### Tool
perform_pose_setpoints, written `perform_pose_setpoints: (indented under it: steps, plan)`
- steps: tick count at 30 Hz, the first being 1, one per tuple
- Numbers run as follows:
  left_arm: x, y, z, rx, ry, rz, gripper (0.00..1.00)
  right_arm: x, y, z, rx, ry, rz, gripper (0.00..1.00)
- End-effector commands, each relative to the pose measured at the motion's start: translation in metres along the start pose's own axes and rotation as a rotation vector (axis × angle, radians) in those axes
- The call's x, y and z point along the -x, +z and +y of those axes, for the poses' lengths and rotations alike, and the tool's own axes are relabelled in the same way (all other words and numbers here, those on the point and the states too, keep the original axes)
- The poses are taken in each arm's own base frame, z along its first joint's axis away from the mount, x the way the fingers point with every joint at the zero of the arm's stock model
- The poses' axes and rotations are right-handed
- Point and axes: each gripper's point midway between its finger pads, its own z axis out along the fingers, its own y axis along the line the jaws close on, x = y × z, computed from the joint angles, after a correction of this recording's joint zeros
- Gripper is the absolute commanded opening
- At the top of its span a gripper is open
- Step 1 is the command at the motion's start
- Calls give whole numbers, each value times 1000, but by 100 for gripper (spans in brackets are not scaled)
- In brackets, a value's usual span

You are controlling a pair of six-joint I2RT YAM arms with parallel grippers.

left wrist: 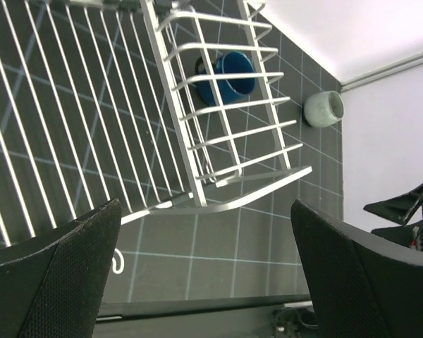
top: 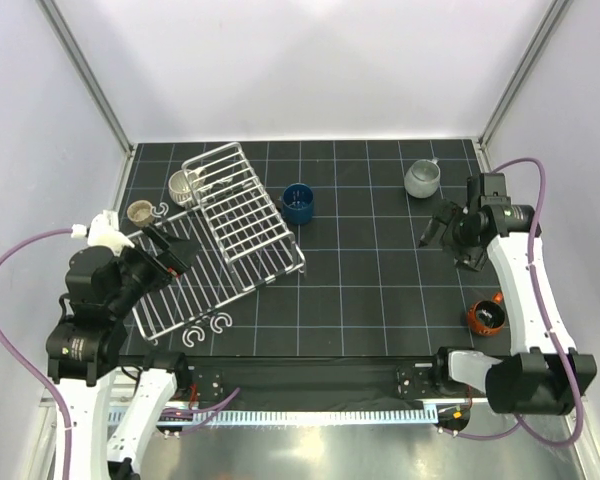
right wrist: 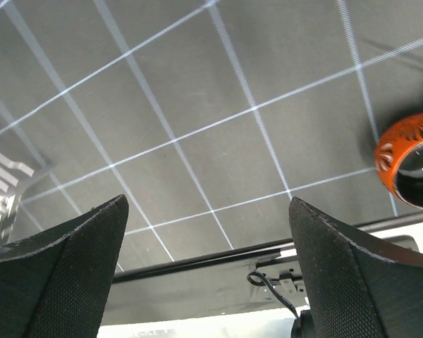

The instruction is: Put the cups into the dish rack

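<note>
I will next turn my right gripper and move it back and down, where the orange-red cup stands, onto its rack-facing rim point(top: 471, 317) point(right wrist: 395, 179), clear of the cup's handle.
The dish rack point(top: 242, 225) lies left of centre, its flat tray toward me. A cream striped cup point(top: 183, 186) sits at the raised basket's far left corner. The small tan cup point(top: 140, 212) stands just left of the rack. The dark blue cup point(top: 299, 203) point(left wrist: 229, 76) is right of the basket. A speckled grey cup point(top: 422, 179) point(left wrist: 324, 109) stands at the back right, and the orange-red cup point(top: 487, 317) point(right wrist: 409, 165) at the near right. My left gripper point(top: 165, 252) point(left wrist: 204, 282) hovers open over the flat tray. My right gripper point(top: 450, 245) point(right wrist: 204, 282) is open and empty between the grey and orange cups.
White C-shaped hooks lie by the tray's near edge point(top: 193, 337) point(top: 220, 322), and one point(top: 161, 209) beside the tan cup. The black grid mat point(top: 370, 290) ends at a metal rail point(top: 310, 415) near the arm bases. White walls enclose the back and sides.
</note>
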Motion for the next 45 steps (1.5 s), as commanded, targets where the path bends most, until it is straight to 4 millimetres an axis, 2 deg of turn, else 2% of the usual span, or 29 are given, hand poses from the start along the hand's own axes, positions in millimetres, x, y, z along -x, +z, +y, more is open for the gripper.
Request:
perform_pose_setpoints:
  steps: [1,4,6,9,13,17,21,24,28,29,34,37,45]
  plan:
    - [19,-4,-2,14,147,-47,100,24,-4,-12,-65,81,-57,93]
    - [20,3,5,65,197,-6,100,36,-1,-31,-152,173,-74,91]
    - [20,10,7,83,236,37,100,34,-3,-52,-223,265,-67,89]
    - [20,15,2,63,289,78,100,26,-6,-81,-283,364,-77,88]
    - [27,14,-7,31,341,72,100,14,-7,-121,-440,409,-82,88]
    - [28,13,-1,60,364,80,100,6,-3,-143,-512,527,-83,86]
    - [30,17,-10,24,381,82,100,1,-4,-154,-545,615,-139,79]
    - [30,22,-15,7,394,90,100,-13,1,-160,-587,662,-120,75]
    - [26,23,-18,-11,404,107,100,-28,17,-166,-603,682,-88,73]
    - [26,24,-18,-12,404,108,100,-25,22,-167,-594,680,-105,72]
    - [30,25,-24,-25,402,98,100,-30,37,-177,-612,666,-81,70]
    - [30,24,-27,-36,396,99,100,-14,48,-177,-569,623,-113,67]
    - [34,23,-31,-43,387,93,100,-1,70,-175,-530,577,-87,65]
